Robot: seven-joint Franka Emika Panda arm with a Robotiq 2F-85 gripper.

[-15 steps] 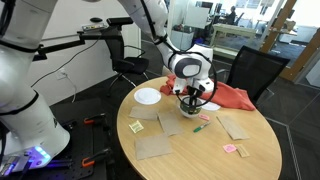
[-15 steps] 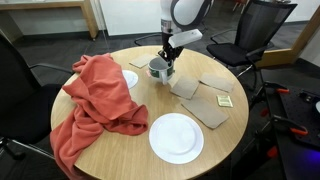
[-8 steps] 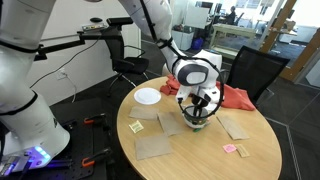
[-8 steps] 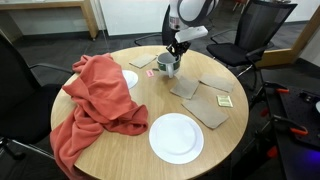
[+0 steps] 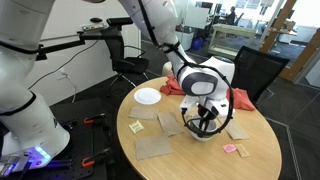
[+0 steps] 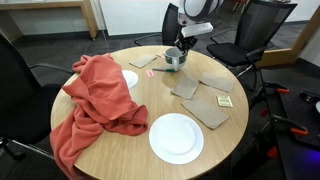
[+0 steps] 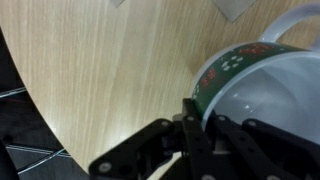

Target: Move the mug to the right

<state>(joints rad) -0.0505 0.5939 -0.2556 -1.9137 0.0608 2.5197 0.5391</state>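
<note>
My gripper holds the mug [image 5: 201, 130]. It needs to move to its left in the wrist view and let the mug go there, because clear wood nearer the table's edge is that way.
The mug [image 5: 201, 130] is a short, wide cup with a green patterned band below its rim [image 7: 235, 62] and a pale inside. My gripper [image 5: 203, 120] comes down from above and is shut on the rim, one finger inside and one outside [image 7: 192, 112]. In an exterior view the mug [image 6: 175, 60] hangs under the gripper [image 6: 180, 52] near the far edge of the round wooden table [image 6: 120, 160]. I cannot tell whether the mug touches the tabletop.
A red cloth [image 6: 100, 100] covers one side of the table. A large white plate [image 6: 176, 137] and a smaller one [image 6: 130, 78] lie on it. Brown flat sheets [image 6: 210, 108] lie beside the mug. Black chairs [image 6: 262, 25] stand round the table.
The gripper has carried the mug across the table, away from the red cloth and the small plate, toward the table's edge. The grip has stayed shut.
</note>
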